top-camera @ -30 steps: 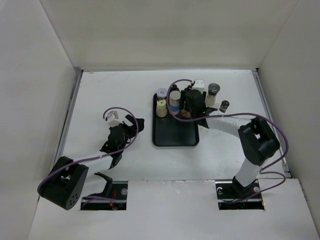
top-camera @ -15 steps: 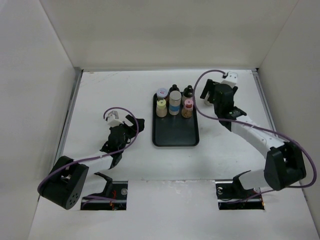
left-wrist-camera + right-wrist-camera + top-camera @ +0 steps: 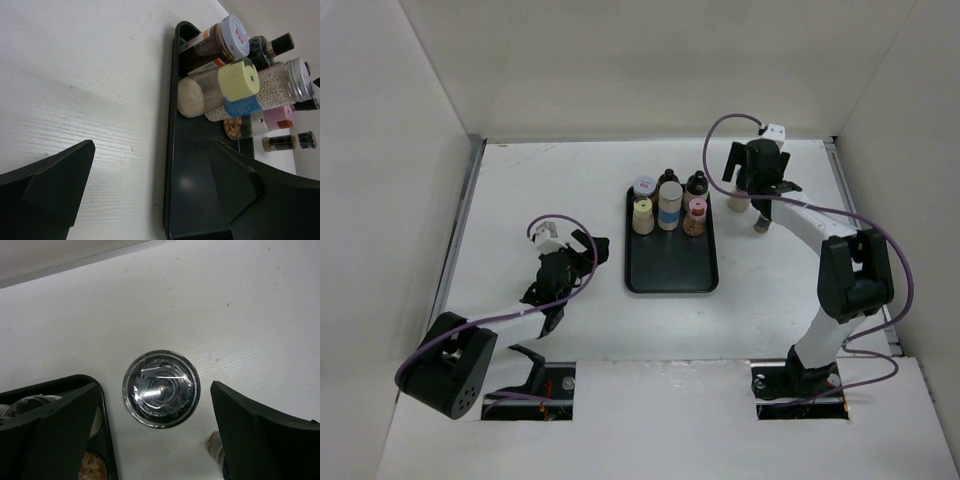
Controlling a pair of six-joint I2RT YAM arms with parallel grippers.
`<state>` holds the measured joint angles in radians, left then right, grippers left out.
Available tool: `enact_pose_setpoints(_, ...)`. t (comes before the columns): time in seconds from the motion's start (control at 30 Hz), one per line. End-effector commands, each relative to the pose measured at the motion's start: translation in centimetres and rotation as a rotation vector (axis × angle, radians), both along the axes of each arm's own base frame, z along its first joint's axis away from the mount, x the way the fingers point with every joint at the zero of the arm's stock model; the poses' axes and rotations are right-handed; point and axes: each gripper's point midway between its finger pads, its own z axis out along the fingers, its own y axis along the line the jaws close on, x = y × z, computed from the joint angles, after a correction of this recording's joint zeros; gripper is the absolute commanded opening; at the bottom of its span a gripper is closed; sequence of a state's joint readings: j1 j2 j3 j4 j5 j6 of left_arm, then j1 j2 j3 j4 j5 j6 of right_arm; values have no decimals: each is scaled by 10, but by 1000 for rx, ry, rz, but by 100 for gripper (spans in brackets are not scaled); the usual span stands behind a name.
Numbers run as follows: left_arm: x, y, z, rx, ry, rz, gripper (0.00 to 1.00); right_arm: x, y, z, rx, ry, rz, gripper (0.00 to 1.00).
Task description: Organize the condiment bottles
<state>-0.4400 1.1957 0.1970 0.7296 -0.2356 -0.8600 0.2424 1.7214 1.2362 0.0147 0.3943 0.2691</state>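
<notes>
I need to lower my right gripper over the grey-lidded jar (image 3: 739, 202) (image 3: 161, 389) next and close both fingers on the jar's sides, because its round lid is already between my open fingers.
A black tray (image 3: 670, 265) holds several condiment bottles: lilac-lidded (image 3: 644, 186), cream (image 3: 642, 215), white-and-blue (image 3: 669, 205), pink-capped (image 3: 696, 214) and two dark black-capped ones (image 3: 668, 177) (image 3: 696, 184). My right gripper (image 3: 752, 190) is open above the grey-lidded jar (image 3: 739, 202), which stands on the table right of the tray. In the right wrist view the jar's lid (image 3: 161, 388) lies between my open fingers (image 3: 60, 430), untouched. A small dark bottle (image 3: 761, 222) stands beside it. My left gripper (image 3: 588, 250) is open and empty left of the tray.
White walls enclose the table on three sides. In the left wrist view the tray's near edge (image 3: 170, 165) runs between my fingers (image 3: 50, 185), with the bottles (image 3: 220, 87) at its far end. The tray's corner (image 3: 106, 440) sits just left of the jar.
My right arm has left the tray, where the pink-capped bottle now stands, and swung right to hover over the grey-lidded jar. The left arm has not moved.
</notes>
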Motion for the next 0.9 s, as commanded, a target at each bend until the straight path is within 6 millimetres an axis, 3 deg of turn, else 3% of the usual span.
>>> enact_pose_setpoints(0.0,6,-3,19,-16,-65,3,100,13,1,8,-3,-2,23,100)
enact_pose_setpoints(0.13,6,-3,18,-16,-63,-1,100,22,0,-9,-22,32,17,98)
enact_pose_setpoints(0.27,7,-1,18,-13,-63,7,100,30,3,-16,-26,42,20,85)
enact_pose_setpoints(0.4,6,0,19,-15,-66,7,100,32,-2,-2,-29,4,-11,66)
enact_pose_setpoints(0.5,7,1,18,-12,-64,11,100,25,-5,28,-37,-63,-34,62)
enact_pose_setpoints(0.6,7,0,18,-15,-63,4,100,9,1,75,-31,-167,-29,61)
enact_pose_setpoints(0.7,7,0,20,-14,-70,10,100,-21,12,109,-9,-244,3,61)
enact_pose_setpoints(0.87,6,0,20,-16,-69,7,100,-89,47,128,59,-307,111,61)
